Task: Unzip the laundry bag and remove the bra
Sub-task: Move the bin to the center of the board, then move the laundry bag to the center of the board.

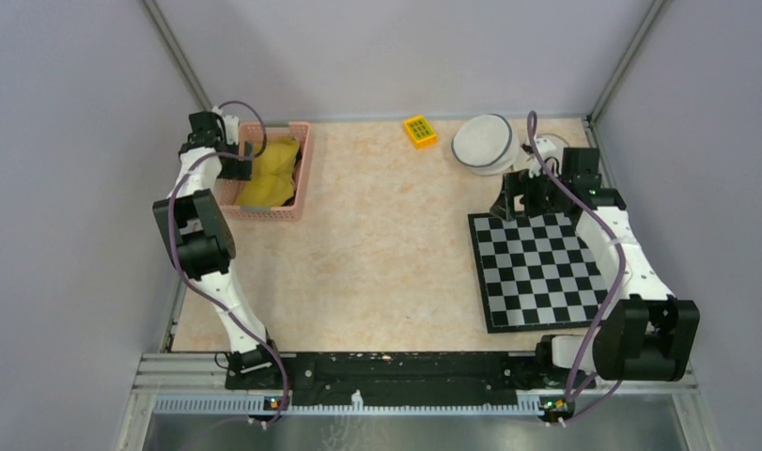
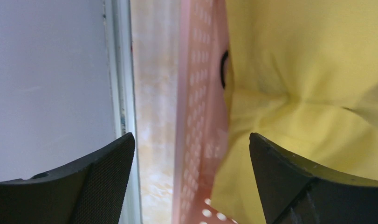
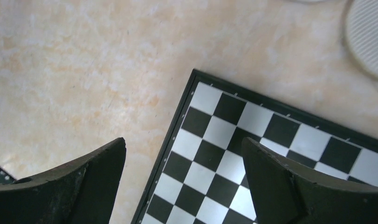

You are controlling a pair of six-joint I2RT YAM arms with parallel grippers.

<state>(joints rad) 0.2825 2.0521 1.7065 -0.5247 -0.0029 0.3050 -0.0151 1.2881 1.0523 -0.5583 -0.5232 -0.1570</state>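
My open right gripper should reach outward and down onto the bag's dark rim, on the side away from the yellow box, as the rim lies outward.
The round white mesh laundry bag (image 1: 483, 143) lies at the back right; its edge shows in the right wrist view (image 3: 369, 37). I cannot see its zipper. A yellow garment with two cup shapes, apparently the bra (image 1: 271, 174), lies in the pink basket (image 1: 302, 178); it also shows in the left wrist view (image 2: 308, 93). My left gripper (image 1: 238, 169) is open and empty, its jaws straddling the basket's left wall (image 2: 196, 93); it appears in its wrist view (image 2: 191, 140). My right gripper (image 1: 522, 197) is open and empty above the chessboard's far left corner, in its wrist view (image 3: 184, 142).
A black-and-white chessboard (image 1: 536, 268) lies at the right, also in the right wrist view (image 3: 252, 135). A small yellow box (image 1: 419, 131) sits at the back middle. The left enclosure wall and its metal frame (image 2: 119, 84) stand close beside the basket.
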